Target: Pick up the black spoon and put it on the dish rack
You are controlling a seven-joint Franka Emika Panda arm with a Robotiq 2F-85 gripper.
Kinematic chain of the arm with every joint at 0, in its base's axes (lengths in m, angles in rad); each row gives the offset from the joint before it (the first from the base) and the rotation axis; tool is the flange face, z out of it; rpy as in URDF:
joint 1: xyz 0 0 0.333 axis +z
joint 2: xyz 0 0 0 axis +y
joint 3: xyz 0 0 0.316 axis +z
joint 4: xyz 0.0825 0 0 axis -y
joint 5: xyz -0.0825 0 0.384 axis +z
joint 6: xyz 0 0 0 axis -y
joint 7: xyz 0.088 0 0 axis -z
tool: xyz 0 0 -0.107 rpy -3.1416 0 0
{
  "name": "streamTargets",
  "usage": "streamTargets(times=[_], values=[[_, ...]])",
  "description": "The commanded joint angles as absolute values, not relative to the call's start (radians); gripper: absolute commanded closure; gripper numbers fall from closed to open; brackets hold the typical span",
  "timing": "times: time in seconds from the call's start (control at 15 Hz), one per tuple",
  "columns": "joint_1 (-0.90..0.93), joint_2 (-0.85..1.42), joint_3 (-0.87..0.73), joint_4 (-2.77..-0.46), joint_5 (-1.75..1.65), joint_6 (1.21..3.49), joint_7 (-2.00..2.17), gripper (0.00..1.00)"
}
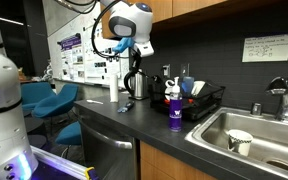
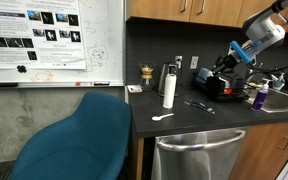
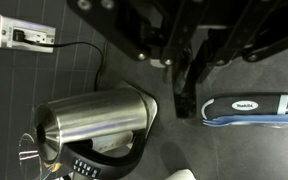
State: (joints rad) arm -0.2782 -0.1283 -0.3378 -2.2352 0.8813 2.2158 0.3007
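Note:
The robot will move its gripper slightly down toward the black wire dish rack (image 1: 206,100), past the steel kettle, and will then open its empty fingers above the counter.
My gripper (image 3: 184,85) comes in from the top of the wrist view with its jaws drawn together on nothing, its black fingertips closed against each other. In both exterior views the gripper (image 1: 135,62) (image 2: 224,66) hangs high above the counter. It is over the counter beside the steel kettle (image 1: 136,85) and to the left of the black wire dish rack (image 1: 206,100) (image 2: 222,86). Anything the size of a spoon at the gripper would be too small to make out in the exterior views.
A steel kettle (image 3: 94,125) stands below the gripper, with a blue and white tool (image 3: 249,108) (image 2: 199,106) lying beside it. Also on the counter are a white bottle (image 2: 169,88), a white spoon (image 2: 162,117) and a purple bottle (image 1: 174,112). The steel sink (image 1: 274,128) holds a cup.

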Motion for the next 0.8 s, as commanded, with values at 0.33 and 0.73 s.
streamTargets(times=[0.33,0.73], values=[[-0.305,-0.036,-0.352,-2.137,0.931,2.124,0.238,0.94],[-0.318,0.018,-0.352,-2.092,0.936,2.102,0.232,0.94]])
